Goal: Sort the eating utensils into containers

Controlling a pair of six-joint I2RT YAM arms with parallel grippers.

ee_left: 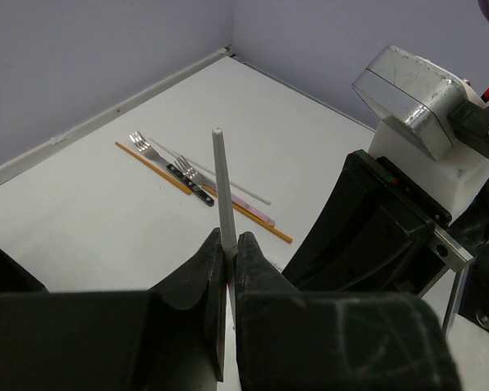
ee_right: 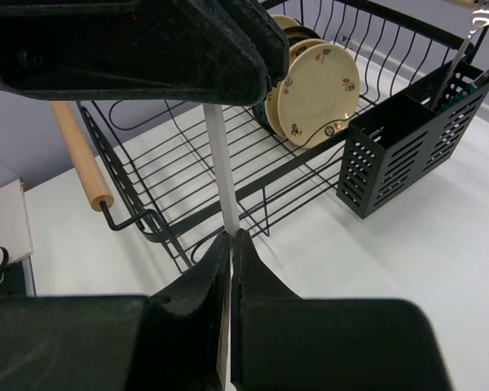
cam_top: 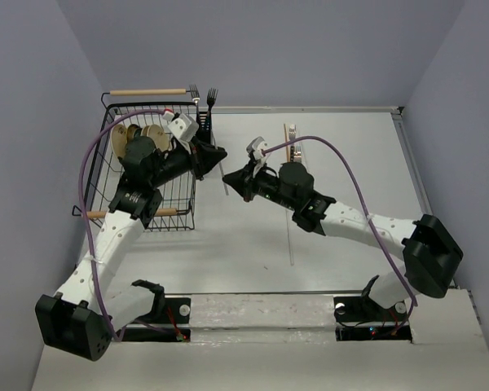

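The caddy's empty near section is to the left of my left gripper in the top view, so my left gripper should turn, carry the chopstick over that section and release it.
A thin white chopstick [ee_left: 221, 183] is pinched in both grippers at once. My left gripper [ee_left: 230, 238] is shut on one part of it. My right gripper [ee_right: 230, 236] is shut on it lower down, and the stick [ee_right: 222, 171] rises from there to the left gripper above. In the top view the two grippers meet beside the rack, left gripper [cam_top: 218, 155] and right gripper [cam_top: 231, 181]. A black slotted caddy [ee_right: 399, 147] holds two forks [ee_right: 463, 50]. Two more forks [ee_left: 187, 173] and orange chopsticks [ee_left: 153, 168] lie on the table.
The big black wire dish rack [cam_top: 122, 175] with wooden handles stands at the left and holds tan plates [ee_right: 318, 85]. The caddy [cam_top: 205, 130] hangs on its right side. The loose utensils [cam_top: 292, 140] lie at the back of the white table [cam_top: 342, 163].
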